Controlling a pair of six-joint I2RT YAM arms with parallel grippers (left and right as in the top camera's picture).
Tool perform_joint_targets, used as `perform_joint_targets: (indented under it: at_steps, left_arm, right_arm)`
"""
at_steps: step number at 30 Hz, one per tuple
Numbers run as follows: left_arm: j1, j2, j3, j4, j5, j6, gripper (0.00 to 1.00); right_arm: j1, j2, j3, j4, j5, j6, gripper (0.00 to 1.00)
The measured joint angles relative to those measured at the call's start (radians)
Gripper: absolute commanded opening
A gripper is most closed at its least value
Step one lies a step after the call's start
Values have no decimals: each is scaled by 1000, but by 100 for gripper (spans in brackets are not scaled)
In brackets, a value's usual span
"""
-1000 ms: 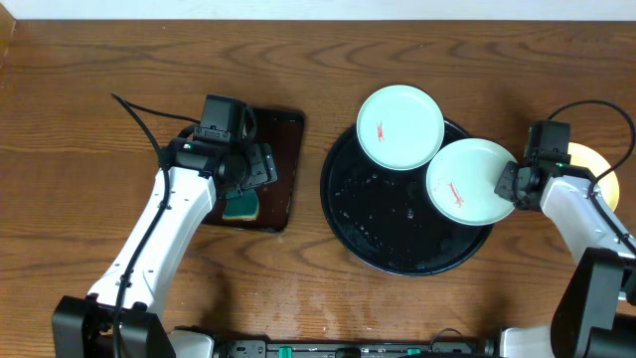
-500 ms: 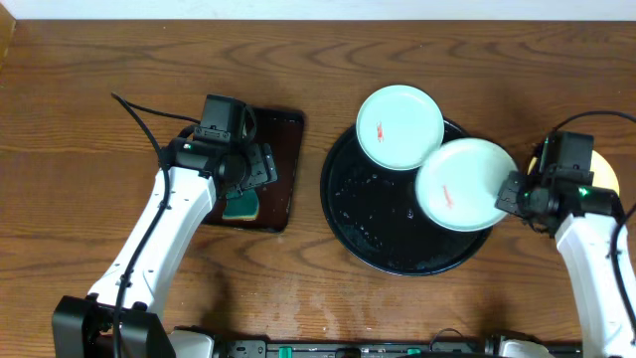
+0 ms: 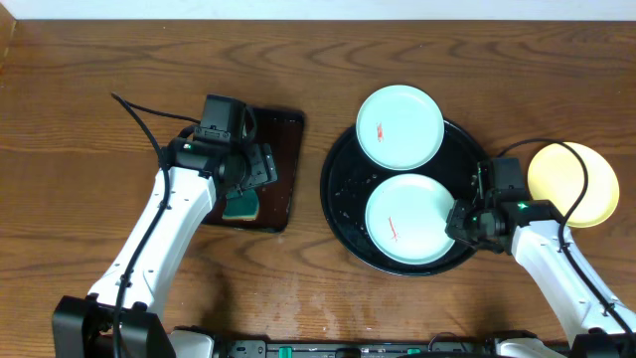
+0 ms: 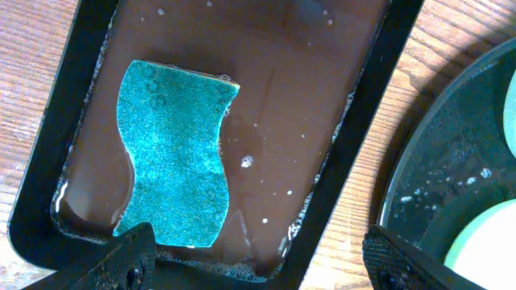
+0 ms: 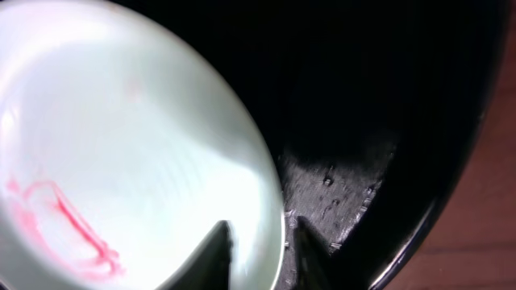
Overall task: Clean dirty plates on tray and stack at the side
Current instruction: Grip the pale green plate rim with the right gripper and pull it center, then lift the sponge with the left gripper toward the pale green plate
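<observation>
The left gripper comes down open next, shifting toward the left in the wrist view, onto the teal sponge's middle (image 3: 240, 205), because red smears still mark the front plate.
The black tray (image 3: 348, 214) holds two mint-white plates with red smears: one at its far rim (image 3: 399, 126), one near its front (image 3: 409, 219). My right gripper (image 3: 459, 225) is shut on the right rim of the front plate (image 5: 121, 145); one finger lies on the plate, the other outside its rim over the tray (image 5: 363, 145). The pale yellow plate (image 3: 566, 184) lies on the table right of the tray. My left gripper (image 4: 258, 262) is open above the near end of a dark-brown rectangular tray (image 4: 306, 113), holding nothing.
A teal sponge (image 4: 177, 153) lies in the wet dark-brown tray (image 3: 283, 169) left of the black tray. The left arm (image 3: 159, 234) stretches from the front edge. A black cable loops over the yellow plate.
My right gripper has carried the mint-white plate from the tray's right edge leftward and toward the front, onto the tray's middle front. The yellow plate is now uncovered. The left arm has not moved.
</observation>
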Motion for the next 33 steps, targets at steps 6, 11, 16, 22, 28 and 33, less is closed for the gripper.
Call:
perform_joint_targets:
  at_steps: [6,11,16,22,28,33]
  left_arm:
    - [0,0,0,-23,3,0,83]
    - [0,0,0,-66,-11,0,82]
    - [0,2,-56,13,-142,-26,81]
    - [0,70,-169,196,-209,-51,71]
    - [0,183,-217,270,-192,-63,21]
    - [0,206,-217,286,-186,-51,7]
  right_arm:
    - [0,0,124,1,25,-192,38]
    - [0,-1,185,13,29,-325,36]
    - [0,-1,184,-1,29,-366,35]
    - [1,-1,184,-16,30,-373,35]
    - [1,-1,184,-18,28,-372,34]
    - [1,-1,184,-28,28,-372,33]
